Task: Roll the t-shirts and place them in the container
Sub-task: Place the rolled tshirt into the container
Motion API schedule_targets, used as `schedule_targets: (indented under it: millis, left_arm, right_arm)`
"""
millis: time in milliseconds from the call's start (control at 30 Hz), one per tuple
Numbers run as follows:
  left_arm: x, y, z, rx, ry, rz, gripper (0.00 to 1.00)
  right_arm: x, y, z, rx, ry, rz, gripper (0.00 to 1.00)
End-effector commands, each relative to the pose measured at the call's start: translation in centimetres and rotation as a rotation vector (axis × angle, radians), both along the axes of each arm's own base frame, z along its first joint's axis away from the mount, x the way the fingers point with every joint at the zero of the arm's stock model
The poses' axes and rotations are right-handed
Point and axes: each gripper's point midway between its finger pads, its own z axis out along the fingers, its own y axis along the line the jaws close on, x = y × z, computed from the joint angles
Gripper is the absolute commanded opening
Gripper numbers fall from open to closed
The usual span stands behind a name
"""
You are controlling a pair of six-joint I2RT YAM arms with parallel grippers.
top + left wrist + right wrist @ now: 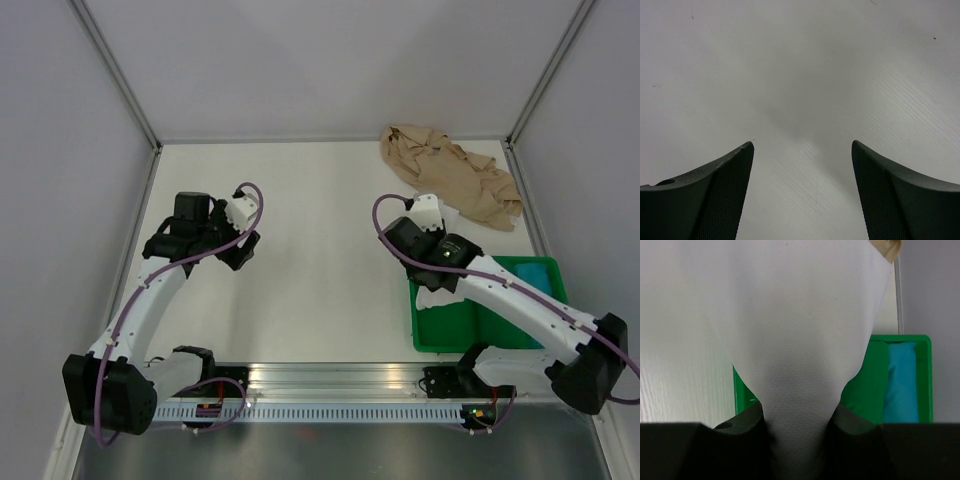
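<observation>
I will lower the white t-shirt into the green tray with my right gripper next, at the tray's end away from the blue cloth (747, 397).
The white t-shirt (800, 340) hangs bunched between the fingers of my right gripper (797, 410), which is shut on it above the left end of the green tray (867, 385). In the top view that gripper (432, 262) is mostly hidden under its own wrist, and a bit of white cloth (437, 299) shows below it in the tray. The tan t-shirt (450, 175) lies crumpled at the back right of the table, and a corner of it (888, 247) shows in the right wrist view. My left gripper (802, 145) stands open over bare table at the left (240, 250), holding nothing.
The green tray (440, 338) sits at the front right and holds a blue cloth (535, 275) at its far end. Grey walls with metal posts close the table on three sides. A rail (330, 378) runs along the near edge between the arm bases.
</observation>
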Motion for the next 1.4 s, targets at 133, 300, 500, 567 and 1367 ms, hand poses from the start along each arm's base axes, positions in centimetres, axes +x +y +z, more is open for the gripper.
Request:
schedule_targets:
  millis: [133,300,500,567,1367]
  left_arm:
    - [1.5,-1.9,0.5,-0.08,-0.06,-0.076,0.84]
    - [1.5,-2.3,0.4,-0.086,-0.067,-0.107,0.84]
    - [1.7,-2.6,-0.2,-0.092,-0.048,-0.125,0.84]
    - [1.6,-2.6,-0.3,-0.092,-0.047,-0.127,0.84]
    - [2.1,-2.2,-0.2,-0.072,-0.06,-0.115,0.84]
  right_arm:
    - [-1.1,-2.2,-4.8,-0.268,0.266,-0.182,0.0]
    - [-1.8,-6.0,-5.8,-0.325,0.351,-0.352,0.0]
    - [-4.9,-7.0,-8.4,-0.304,0.456,-0.366,0.0]
    - [-6.2,-6.4,-10.3,-0.241,0.513,-0.37,0.0]
    - [-3.4,-0.1,-15.1,0.097,0.392,-0.133,0.29]
